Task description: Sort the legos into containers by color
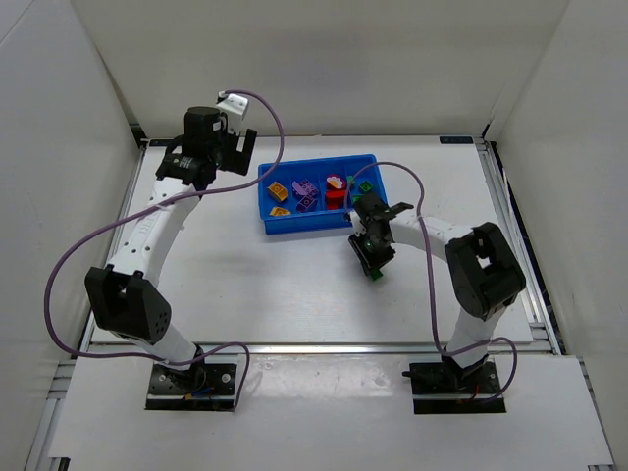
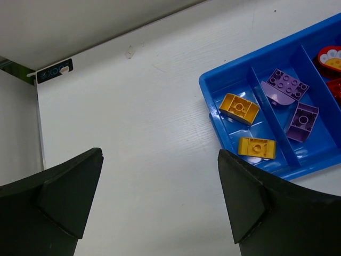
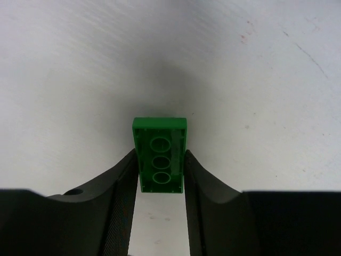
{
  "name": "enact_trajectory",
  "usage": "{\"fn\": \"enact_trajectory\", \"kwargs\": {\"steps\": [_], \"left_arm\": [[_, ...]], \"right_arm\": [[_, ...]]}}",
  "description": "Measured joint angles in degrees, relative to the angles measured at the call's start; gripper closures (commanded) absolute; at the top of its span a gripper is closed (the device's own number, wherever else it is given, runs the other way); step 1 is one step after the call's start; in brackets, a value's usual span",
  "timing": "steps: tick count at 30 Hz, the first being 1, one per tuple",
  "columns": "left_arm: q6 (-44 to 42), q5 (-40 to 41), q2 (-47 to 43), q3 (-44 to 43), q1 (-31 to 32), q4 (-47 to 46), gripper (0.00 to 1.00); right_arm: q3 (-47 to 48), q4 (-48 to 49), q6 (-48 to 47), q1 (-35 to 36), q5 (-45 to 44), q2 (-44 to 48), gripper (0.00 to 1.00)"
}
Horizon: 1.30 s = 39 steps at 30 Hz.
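Observation:
My right gripper is about to go up and outward past the tray's near edge, then down into the tray's end section beside the red legos, because a green lego is there.
My right gripper (image 3: 159,166) is shut on a green lego (image 3: 160,153), hollow underside toward the camera, held over the white table. In the top view that gripper (image 1: 373,263) is just in front of the blue tray (image 1: 294,225). The tray's compartments hold yellow-orange legos (image 1: 278,189), purple legos (image 1: 305,193), red legos (image 1: 337,192) and a green lego (image 1: 365,185). My left gripper (image 2: 160,205) is open and empty, left of the tray (image 2: 213,106). Its view shows yellow-orange legos (image 2: 239,108) and purple legos (image 2: 287,85).
White walls close in the table on three sides. A metal rail (image 1: 314,345) runs along the near edge and another along the right side (image 1: 510,235). Purple cables loop over both arms.

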<state>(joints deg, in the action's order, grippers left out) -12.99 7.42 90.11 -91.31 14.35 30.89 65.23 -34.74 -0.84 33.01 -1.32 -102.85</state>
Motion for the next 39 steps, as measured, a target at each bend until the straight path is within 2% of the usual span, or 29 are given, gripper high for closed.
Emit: {"fn": "enact_trajectory", "kwargs": {"steps": [4,9,13,19,21,26,33,34,36,37,38,39], "left_arm": [[0.02,-1.03,-1.64,2.97,0.00,-0.96,0.01],[0.44,-3.26,-3.89,5.22,0.04,-1.68,0.00],[0.55,-3.74,-4.00,5.22,0.63,-2.56,0.01],[0.83,-3.89,-3.98,5.22,1.55,-2.67,0.01],[0.85,-3.89,-3.96,5.22,1.64,-2.67,0.01],[0.76,-3.87,-3.63,5.20,1.62,-2.69,0.01],[1.70,-3.89,-2.58,5.16,1.33,-2.67,0.01],[2.01,-4.02,-2.56,5.16,1.20,-2.67,0.00],[2.58,-4.33,-2.54,5.16,1.03,-2.64,0.01],[2.73,-4.57,-2.51,5.16,0.90,-2.60,0.00],[2.99,-4.98,-2.51,5.16,0.72,-2.54,0.01],[3.19,-5.05,-2.43,5.14,0.61,-2.29,0.01]], "right_arm": [[1.11,-1.66,-1.14,1.07,2.47,4.26,0.87],[12.50,-3.61,-2.29,2.38,5.70,7.13,0.87],[21.05,-2.34,-3.39,0.72,6.69,6.71,0.86],[38.18,-2.19,-4.31,-5.49,8.02,-3.91,0.86],[41.07,-2.36,-4.37,-7.67,8.15,-7.26,0.86],[44.15,-2.80,-4.50,-11.98,8.20,-14.23,0.86],[44.17,-2.78,-4.70,-12.76,10.64,-19.19,0.82],[44.26,-2.80,-4.70,-12.74,11.10,-19.69,0.81],[44.76,-2.78,-4.72,-12.68,11.98,-21.03,0.71],[44.98,-2.75,-4.72,-12.66,12.07,-21.55,0.59],[45.13,-2.78,-4.74,-12.66,12.20,-22.18,0.40],[45.13,-2.78,-4.68,-12.66,12.13,-22.40,0.34]]}}
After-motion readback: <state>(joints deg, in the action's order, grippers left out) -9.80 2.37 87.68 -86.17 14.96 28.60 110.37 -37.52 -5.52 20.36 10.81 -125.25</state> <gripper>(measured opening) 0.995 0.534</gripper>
